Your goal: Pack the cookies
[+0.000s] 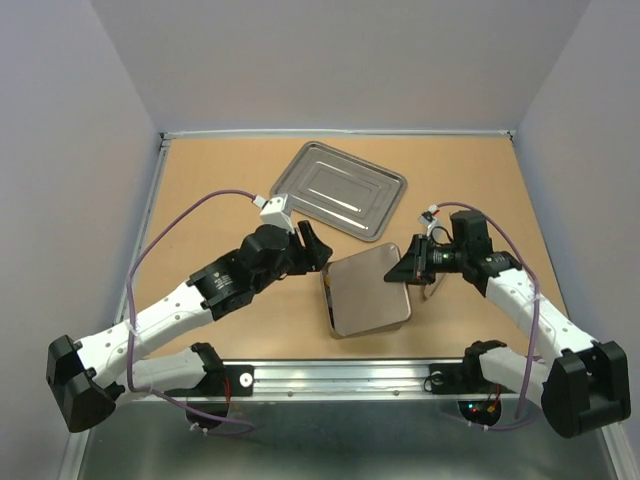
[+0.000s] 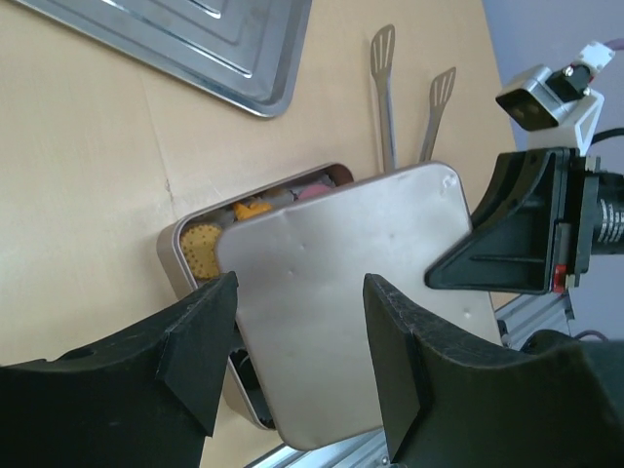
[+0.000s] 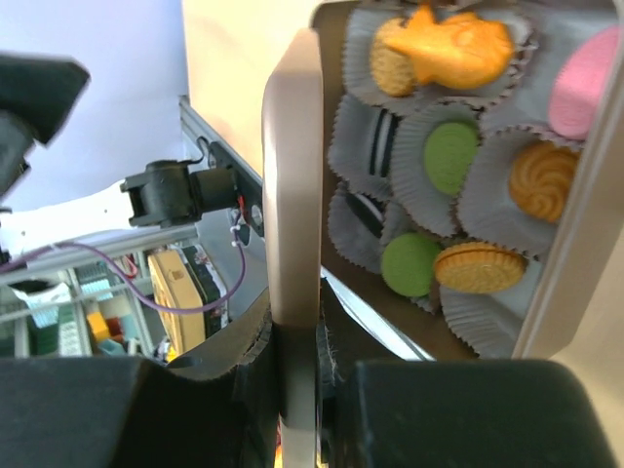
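The right gripper lowers the lid's edge toward the tin's rim (image 3: 566, 244) beneath it next, because the lid is still tilted.
The cookies sit in white paper cups inside a metal tin (image 3: 567, 244): green (image 3: 450, 156), orange (image 3: 541, 180), pink (image 3: 582, 86) and black-and-white (image 3: 382, 146) ones. My right gripper (image 3: 297, 390) is shut on the edge of the tin's lid (image 3: 292, 185) and holds it tilted over the tin. In the top view the lid (image 1: 368, 288) covers most of the tin (image 1: 327, 300), with my right gripper (image 1: 412, 262) at its right edge. My left gripper (image 2: 297, 351) is open and empty, just above the lid (image 2: 351, 283); an orange cookie (image 2: 203, 249) shows in the uncovered strip.
A steel baking tray (image 1: 340, 188) lies behind the tin, also in the left wrist view (image 2: 195, 39). Metal tongs (image 2: 385, 88) lie on the table past the tin, near the right arm. Walls close the table on three sides.
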You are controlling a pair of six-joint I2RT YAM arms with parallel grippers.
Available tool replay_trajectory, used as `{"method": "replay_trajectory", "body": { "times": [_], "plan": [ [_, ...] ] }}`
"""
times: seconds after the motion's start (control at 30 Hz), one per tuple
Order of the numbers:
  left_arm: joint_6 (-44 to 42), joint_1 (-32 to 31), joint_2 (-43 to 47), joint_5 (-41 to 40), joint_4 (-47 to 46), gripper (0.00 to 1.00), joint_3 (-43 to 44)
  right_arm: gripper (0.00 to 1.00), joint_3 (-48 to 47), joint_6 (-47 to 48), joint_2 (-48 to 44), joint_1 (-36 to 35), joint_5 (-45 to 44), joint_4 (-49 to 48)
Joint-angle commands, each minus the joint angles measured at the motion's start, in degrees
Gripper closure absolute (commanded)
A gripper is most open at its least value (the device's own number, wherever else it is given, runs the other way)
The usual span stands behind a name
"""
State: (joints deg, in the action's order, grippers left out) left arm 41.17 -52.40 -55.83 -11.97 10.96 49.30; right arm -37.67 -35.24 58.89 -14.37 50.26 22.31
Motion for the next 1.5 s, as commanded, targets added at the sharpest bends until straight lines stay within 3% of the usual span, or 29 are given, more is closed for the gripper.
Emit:
{"method": "replay_trajectory", "body": {
  "times": [0.0,0.33,0.47,0.67,0.83,1.03,1.17,1.47],
  "plan": [
    [3.3,0.11,0.47,3.17,-5.33,0.35,-2.97,1.0,-1.7,-0.62,3.5,-0.48,-2.09,-4.46],
    [5.59,2.39,-2.09,13.53,-12.45,0.28,-14.13,0.98,-0.56,1.84,7.29,-0.48,-5.7,-3.76],
    [5.85,3.53,-2.0,17.4,-12.89,0.27,-17.04,0.92,-1.7,3.51,7.9,-0.48,-6.14,-2.0],
    [6.64,4.15,-2.26,25.39,-21.23,0.25,-23.01,0.7,-3.37,4.66,9.92,-0.48,-10.09,0.98],
    [6.03,4.33,-6.56,29.19,-24.32,0.25,-25.3,0.59,-6.62,6.59,13.52,-0.48,-14.04,2.47],
    [6.12,7.39,-7.88,33.75,-32.31,0.23,-28.64,0.56,-10.05,8.44,16.87,-0.39,-16.77,3.36],
    [3.31,8.89,-10.52,35.52,-32.58,0.22,-27.94,0.46,-9.88,9.14,16.34,-0.39,-18.53,4.41],
    [2.08,11.18,-13.24,38.16,-36.36,0.22,-28.91,0.45,-7.07,8.97,15.9,-0.39,-20.11,6.35]
  ]
}}
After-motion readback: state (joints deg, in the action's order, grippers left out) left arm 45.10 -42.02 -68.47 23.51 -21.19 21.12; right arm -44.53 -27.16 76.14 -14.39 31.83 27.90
